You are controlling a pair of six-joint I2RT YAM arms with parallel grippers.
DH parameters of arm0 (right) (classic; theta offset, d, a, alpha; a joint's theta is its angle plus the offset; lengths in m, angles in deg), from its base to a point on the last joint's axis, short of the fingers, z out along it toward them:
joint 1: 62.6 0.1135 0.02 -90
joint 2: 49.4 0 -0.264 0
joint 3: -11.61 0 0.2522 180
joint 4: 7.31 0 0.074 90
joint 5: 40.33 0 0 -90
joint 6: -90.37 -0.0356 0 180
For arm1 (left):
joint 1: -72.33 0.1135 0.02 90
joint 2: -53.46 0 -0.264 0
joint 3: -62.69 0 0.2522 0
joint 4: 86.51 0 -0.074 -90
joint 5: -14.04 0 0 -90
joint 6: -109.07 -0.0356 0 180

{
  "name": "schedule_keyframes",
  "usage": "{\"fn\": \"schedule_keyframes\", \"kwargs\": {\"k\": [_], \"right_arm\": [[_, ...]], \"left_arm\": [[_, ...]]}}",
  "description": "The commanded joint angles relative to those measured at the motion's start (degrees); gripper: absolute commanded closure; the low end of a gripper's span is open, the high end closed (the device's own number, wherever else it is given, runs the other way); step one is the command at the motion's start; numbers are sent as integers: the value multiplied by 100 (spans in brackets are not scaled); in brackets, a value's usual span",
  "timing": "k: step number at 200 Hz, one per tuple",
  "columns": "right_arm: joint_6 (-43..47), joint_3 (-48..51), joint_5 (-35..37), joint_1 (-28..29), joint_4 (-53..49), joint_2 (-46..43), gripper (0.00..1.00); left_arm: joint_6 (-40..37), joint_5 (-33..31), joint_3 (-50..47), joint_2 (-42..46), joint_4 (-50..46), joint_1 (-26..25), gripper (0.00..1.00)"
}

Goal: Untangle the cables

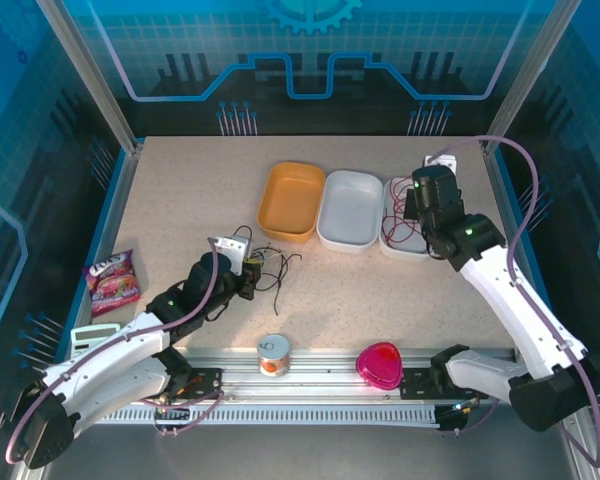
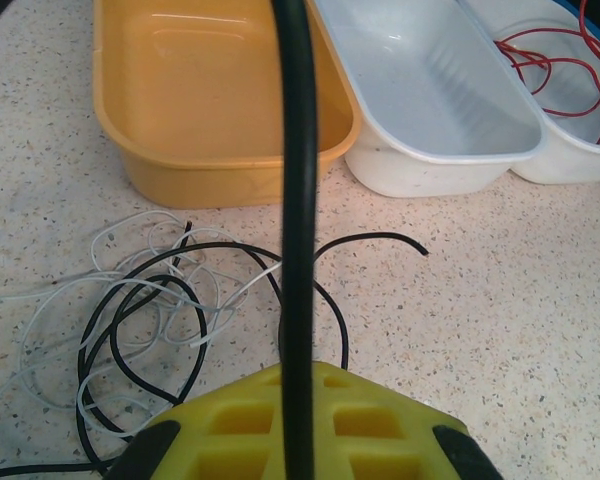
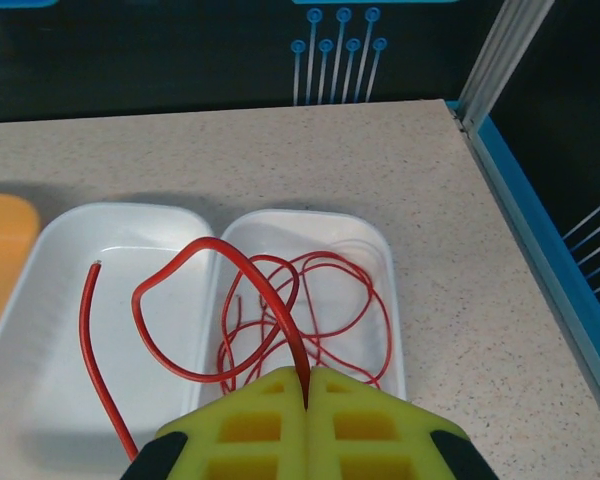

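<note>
The loops of the red cable already lie in the white tray below. My right gripper should go down toward those loops next and release the piece of the red cable it is holding.
My left gripper (image 1: 242, 262) (image 2: 298, 372) is shut on the black cable (image 2: 298, 150), which rises straight up from between its yellow jaws. The rest of the black cable lies looped through the pale whitish cable (image 2: 96, 240) in a tangle (image 1: 272, 266) on the table in front of the orange tray (image 1: 292, 172) (image 2: 220, 110). My right gripper (image 1: 408, 212) (image 3: 308, 378) is shut on the red cable (image 3: 211, 241) (image 1: 398, 228). That cable's loops lie in the right white tray (image 3: 385, 250) (image 1: 405, 252), with one end hanging in the air.
A snack bag (image 1: 113, 280) lies at the left edge of the table. A small can (image 1: 273, 355) and a pink heart-shaped box (image 1: 380, 365) sit at the near edge. The three trays stand in a row at mid-table.
</note>
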Motion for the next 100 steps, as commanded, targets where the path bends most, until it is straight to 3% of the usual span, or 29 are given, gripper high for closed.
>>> {"fn": "schedule_keyframes", "kwargs": {"k": [1,50,100], "right_arm": [[239,-75,-220,-371,534,186,100],[-102,328,-1160,-1224,1059,744,100],[-305,818,-1610,-1577,1203,1174,100]], "left_arm": [[106,-22,1,-24,-51,60,100],[149,-16,7,-23,-30,55,100],[85,-32,50,-68,-17,59,100]]}}
